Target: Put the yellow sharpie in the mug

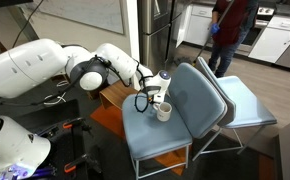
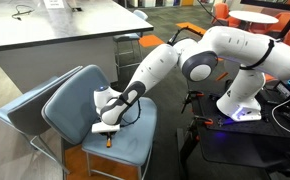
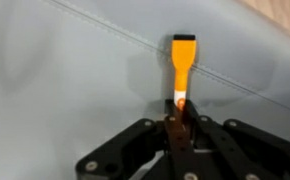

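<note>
The mug is upright beside my gripper, so next I need to lift the low sharpie past the mug's rim, cross over the mug's open top (image 1: pixel 164 107) and let go.
The yellow sharpie (image 3: pixel 182 65) is a thin orange-yellow pen. In the wrist view its near end sits between my gripper's (image 3: pixel 180 115) fingers, which are shut on it. The rest of the pen reaches out over the blue chair seat (image 3: pixel 65 90). In an exterior view the pen (image 2: pixel 108 141) shows just under my gripper (image 2: pixel 107 127), at the seat's surface. The white-grey mug (image 1: pixel 165 112) stands upright on the seat. My gripper (image 1: pixel 153 98) is right beside it there. I cannot make out the mug in the wrist view.
The blue chair (image 1: pixel 160 135) has a tall backrest (image 1: pixel 200 95) right behind the mug. A second blue chair (image 1: pixel 247 105) stands behind it. A wooden box (image 1: pixel 113 97) sits beside the seat. A person (image 1: pixel 228 35) stands in the background. A grey counter (image 2: pixel 55 30) is nearby.
</note>
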You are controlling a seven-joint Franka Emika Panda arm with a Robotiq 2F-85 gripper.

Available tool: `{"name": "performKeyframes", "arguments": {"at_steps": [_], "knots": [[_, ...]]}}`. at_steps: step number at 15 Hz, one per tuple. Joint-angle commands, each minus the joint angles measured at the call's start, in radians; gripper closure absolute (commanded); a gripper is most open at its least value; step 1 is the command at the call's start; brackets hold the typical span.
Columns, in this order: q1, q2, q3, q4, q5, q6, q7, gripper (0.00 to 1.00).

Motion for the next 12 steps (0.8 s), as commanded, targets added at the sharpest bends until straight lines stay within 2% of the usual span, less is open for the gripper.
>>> {"name": "performKeyframes", "arguments": {"at_steps": [1, 8, 12], "knots": [[0.014, -0.011, -0.01, 0.0, -0.02, -0.03, 0.058, 0.97], [0.057, -0.122, 0.001, -0.094, -0.003, -0.03, 0.035, 0.97], [0.105, -0.21, -0.081, -0.179, -0.022, 0.006, 0.108, 0.97]]}}
